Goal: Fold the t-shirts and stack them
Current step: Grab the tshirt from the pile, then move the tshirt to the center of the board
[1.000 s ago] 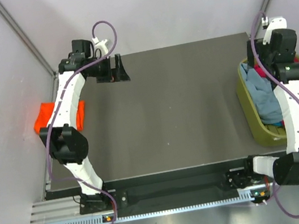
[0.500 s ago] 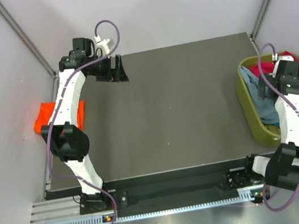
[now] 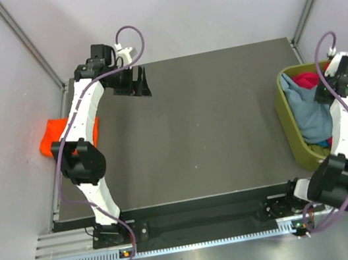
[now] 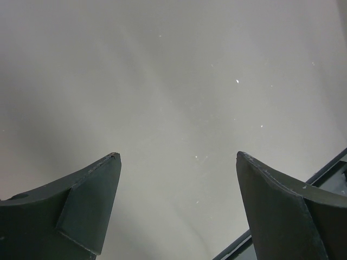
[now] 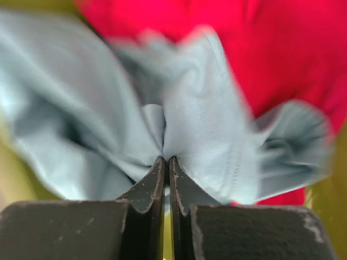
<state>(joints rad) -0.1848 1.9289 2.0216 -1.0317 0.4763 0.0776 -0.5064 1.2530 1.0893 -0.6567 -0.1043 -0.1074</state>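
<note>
My left gripper is above the table's bare far middle, which lies to the right in the top view, so it should move down toward that spot for the grey-blue t-shirt (image 3: 309,109).
A grey-blue t-shirt (image 3: 309,109) lies crumpled in the olive-green bin (image 3: 288,127) at the right, over a crimson-pink t-shirt (image 3: 311,78). In the right wrist view my right gripper (image 5: 167,159) is shut, pinching a fold of the grey-blue t-shirt (image 5: 206,135), with the crimson-pink t-shirt (image 5: 282,49) behind. From above, the right gripper (image 3: 325,92) reaches into the bin. An orange-red t-shirt (image 3: 51,134) lies folded at the table's left edge, partly under the left arm. My left gripper (image 3: 139,82) hovers open over the table's far left, holding nothing, its fingertips (image 4: 103,168) wide apart.
The dark table (image 3: 200,125) stretches between the arms. Grey walls close in on the left, right and back. The bin stands at the table's right edge. A dark strip of the table's edge (image 4: 320,173) shows at the lower right of the left wrist view.
My right arm has swung down into the bin and its gripper has shut on the grey-blue t-shirt. The left arm has shifted slightly to the right.
</note>
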